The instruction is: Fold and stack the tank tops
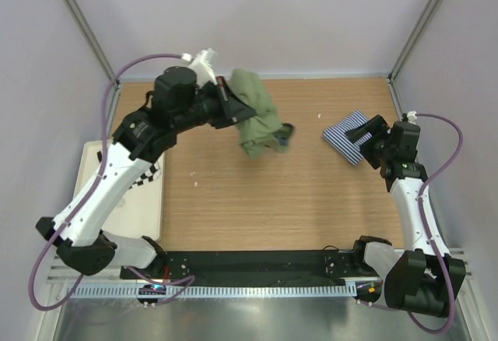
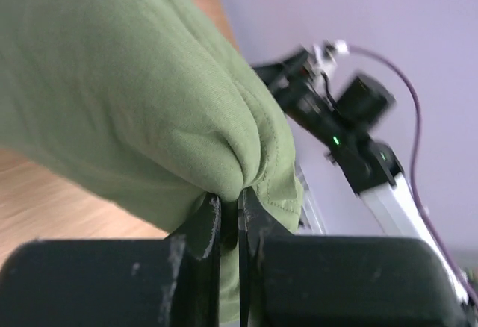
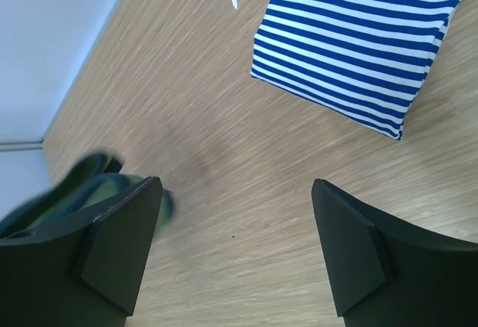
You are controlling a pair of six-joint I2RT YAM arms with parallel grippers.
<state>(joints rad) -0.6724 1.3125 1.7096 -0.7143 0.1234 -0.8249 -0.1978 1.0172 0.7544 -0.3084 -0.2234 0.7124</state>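
Observation:
The olive top's navy-trimmed end (image 1: pixel 285 133) (image 3: pixel 101 185) hangs free, so my right gripper will come down onto it next, to the left in the top view.
The olive green tank top (image 1: pixel 257 120) hangs bunched above the table's back middle, its lower end with navy trim near the wood. My left gripper (image 1: pixel 231 101) is shut on a fold of it; in the left wrist view the green cloth (image 2: pixel 134 95) is pinched between the nearly closed jaws of that gripper (image 2: pixel 230 206). The striped tank top (image 1: pixel 346 134) lies folded flat at the back right, shown also in the right wrist view (image 3: pixel 358 43). My right gripper (image 1: pixel 362 134) hovers at its near edge, and in its own view the gripper (image 3: pixel 235 219) is open over bare wood.
A white tray (image 1: pixel 128 197) lies at the table's left edge under the left arm. Small white scraps (image 1: pixel 320 115) dot the wood. Metal frame posts and pale walls close in the back and sides. The right arm (image 2: pixel 351 133) shows in the left wrist view.

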